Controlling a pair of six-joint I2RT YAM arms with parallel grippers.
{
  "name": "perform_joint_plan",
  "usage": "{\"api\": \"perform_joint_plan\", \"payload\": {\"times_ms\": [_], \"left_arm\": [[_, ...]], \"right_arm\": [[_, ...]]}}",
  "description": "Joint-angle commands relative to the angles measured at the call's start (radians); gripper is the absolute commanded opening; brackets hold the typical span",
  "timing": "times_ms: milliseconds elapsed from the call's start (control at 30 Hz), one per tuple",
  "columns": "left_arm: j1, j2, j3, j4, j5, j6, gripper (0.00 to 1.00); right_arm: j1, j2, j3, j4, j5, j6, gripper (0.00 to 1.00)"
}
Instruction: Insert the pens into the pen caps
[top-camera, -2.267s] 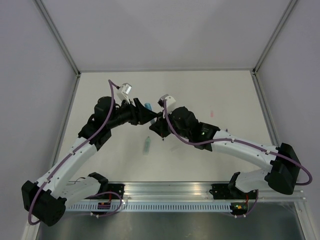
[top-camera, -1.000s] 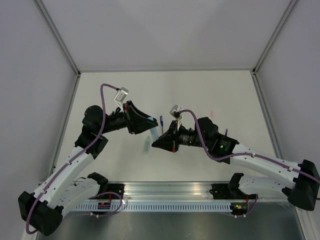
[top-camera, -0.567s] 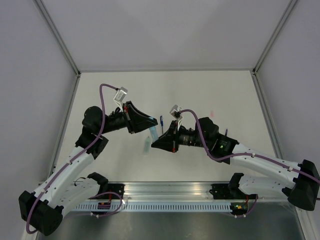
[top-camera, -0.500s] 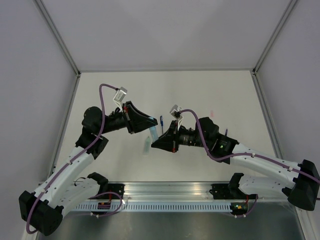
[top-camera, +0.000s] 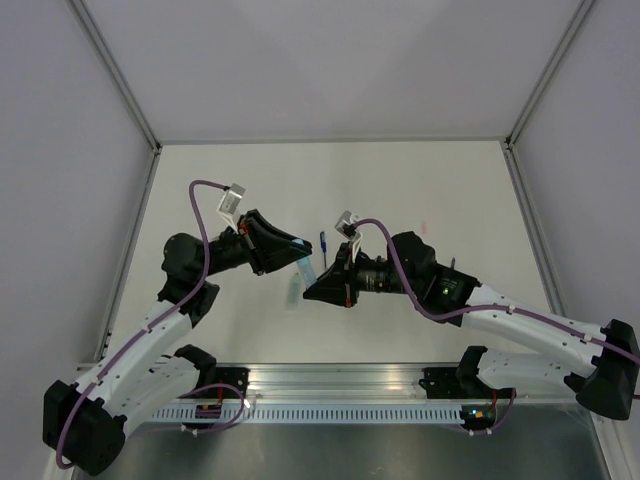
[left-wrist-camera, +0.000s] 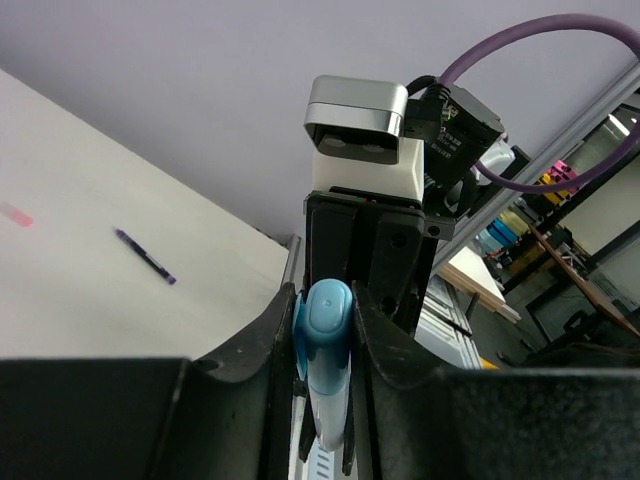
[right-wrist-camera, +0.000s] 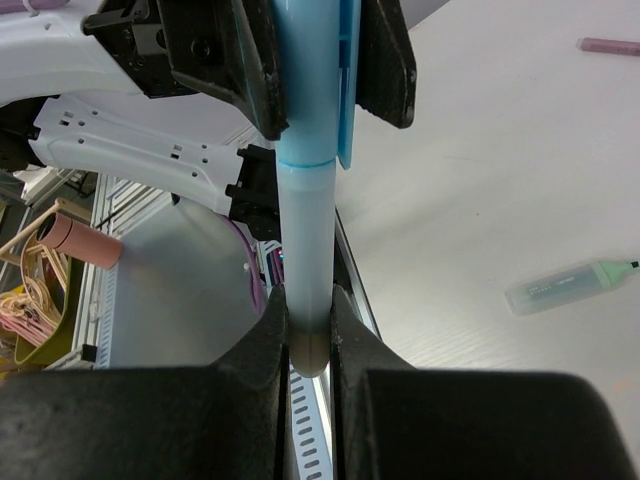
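Note:
Next, my left gripper tips downward and lowers to release the pen on the tabletop (top-camera: 314, 257) beside the thin blue pen, since that spot lies below my gripper.
A light blue pen (top-camera: 308, 266) is held above the table between both grippers. My left gripper (top-camera: 297, 250) is shut on its light blue cap (left-wrist-camera: 328, 318), whose rounded end shows between my fingers. My right gripper (top-camera: 318, 282) is shut on the pale blue barrel (right-wrist-camera: 305, 250), which runs up into the cap (right-wrist-camera: 320, 70) with a seam where they meet. A thin blue pen (top-camera: 323, 243) lies on the table just beyond them. A mint green pen (right-wrist-camera: 570, 285) with a small dark tip lies below them (top-camera: 293, 290). A dark purple pen (left-wrist-camera: 145, 256) lies further off.
A small pinkish piece (top-camera: 424, 226) lies on the table to the right, and it also shows in the left wrist view (right-wrist-camera: 610, 45). White walls and metal posts enclose the table. The slotted rail (top-camera: 340, 410) runs along the near edge.
My left arm has pulled back to the left and risen, its gripper still on the cap. The right gripper and the pen have also moved and risen.

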Motion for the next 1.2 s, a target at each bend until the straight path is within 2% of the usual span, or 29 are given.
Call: {"api": "perform_joint_plan", "payload": {"times_ms": [0, 67, 167, 367, 500, 733, 1000, 1167], "left_arm": [[-0.031, 0.002, -0.058, 0.068, 0.142, -0.047, 0.02], [-0.034, 0.026, -0.074, 0.173, 0.159, -0.114, 0.02], [-0.051, 0.045, -0.097, 0.233, 0.159, -0.153, 0.02], [-0.086, 0.013, -0.12, 0.223, 0.151, -0.143, 0.02], [-0.092, -0.029, -0.13, 0.107, 0.125, -0.079, 0.02], [-0.127, -0.008, -0.158, 0.134, 0.107, -0.065, 0.02], [-0.241, 0.06, -0.166, 0.186, 0.052, -0.016, 0.02], [-0.259, 0.071, -0.18, 0.217, 0.038, -0.027, 0.02]], "right_arm": [[-0.019, -0.02, 0.157, 0.175, 0.148, -0.014, 0.0], [-0.019, 0.001, 0.187, 0.169, 0.151, -0.025, 0.0], [-0.019, 0.027, 0.233, 0.17, 0.183, -0.037, 0.0], [-0.027, 0.067, 0.317, 0.156, 0.196, -0.058, 0.0], [-0.034, 0.057, 0.375, 0.121, 0.219, -0.089, 0.0], [-0.068, 0.069, 0.461, 0.064, 0.211, -0.132, 0.0], [-0.146, 0.086, 0.437, 0.142, 0.095, -0.089, 0.0], [-0.179, 0.089, 0.443, 0.138, 0.022, -0.089, 0.0]]}}
